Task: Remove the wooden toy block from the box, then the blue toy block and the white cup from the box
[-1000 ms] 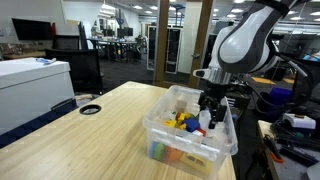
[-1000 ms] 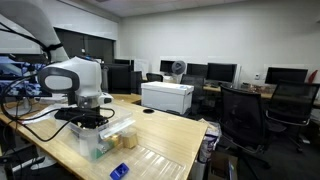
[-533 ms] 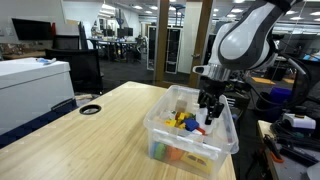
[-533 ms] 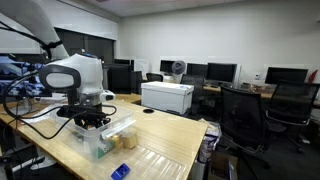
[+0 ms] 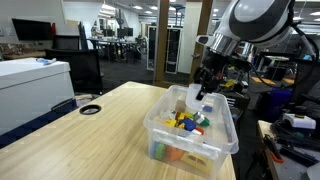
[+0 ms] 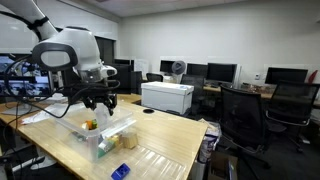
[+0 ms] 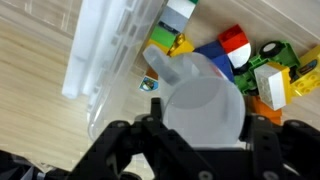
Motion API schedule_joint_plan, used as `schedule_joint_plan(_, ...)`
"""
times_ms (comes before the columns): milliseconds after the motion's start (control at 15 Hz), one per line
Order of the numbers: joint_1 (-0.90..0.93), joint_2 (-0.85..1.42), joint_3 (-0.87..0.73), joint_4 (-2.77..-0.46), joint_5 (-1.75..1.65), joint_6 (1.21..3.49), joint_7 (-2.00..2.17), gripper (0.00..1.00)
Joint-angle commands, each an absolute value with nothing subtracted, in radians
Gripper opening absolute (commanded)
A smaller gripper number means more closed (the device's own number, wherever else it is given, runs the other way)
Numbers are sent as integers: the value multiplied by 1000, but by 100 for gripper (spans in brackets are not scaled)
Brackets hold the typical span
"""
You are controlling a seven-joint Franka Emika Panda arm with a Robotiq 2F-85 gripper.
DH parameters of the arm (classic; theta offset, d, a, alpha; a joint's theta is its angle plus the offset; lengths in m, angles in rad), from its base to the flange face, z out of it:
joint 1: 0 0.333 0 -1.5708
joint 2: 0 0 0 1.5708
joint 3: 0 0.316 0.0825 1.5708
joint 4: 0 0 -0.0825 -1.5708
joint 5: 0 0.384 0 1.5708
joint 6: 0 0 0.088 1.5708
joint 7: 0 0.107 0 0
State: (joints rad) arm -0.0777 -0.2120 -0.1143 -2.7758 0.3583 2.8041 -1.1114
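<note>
The box (image 5: 160, 125) is below the cup, and there is open tabletop beside it. My gripper will next move up past the rim of the box and over the tabletop by the small blue thing.
My gripper (image 7: 203, 112) is shut on the white cup (image 7: 200, 92) and holds it at the top of the clear box (image 7: 100, 60). In an exterior view the cup (image 5: 196, 96) hangs under the gripper (image 5: 203, 90), its lower part at about the box (image 5: 160, 125) rim. Below, the box holds several coloured toy pieces, among them a blue toy block (image 7: 214, 55) beside yellow, red and green pieces. In an exterior view the gripper (image 6: 97, 98) hovers over the box (image 6: 110, 136). A small brownish block (image 6: 126, 141) lies on the table beside the box.
The box stands near the edge of a long wooden table (image 5: 90, 140). A small blue thing (image 6: 119, 171) and a flat clear lid (image 6: 160, 160) lie on the table beside the box. A white storage box (image 6: 166, 95), office chairs and desks stand around.
The gripper has risen from inside the box to above its rim, carrying the white cup up with it.
</note>
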Motion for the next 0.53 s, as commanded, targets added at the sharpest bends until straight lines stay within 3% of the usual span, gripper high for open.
schedule_joint_plan(0, -115, -309, -109, -2773, 362, 2793, -1115, 42)
schedule_joint_plan(67, -63, -411, -178, -2863, 327, 2825, -1082, 42)
schedule_joint_plan(133, -120, -373, -137, -2792, 381, 2797, -1128, 42)
schedule_joint_plan(467, -189, -451, -253, -2777, 445, 2785, -1145, 42)
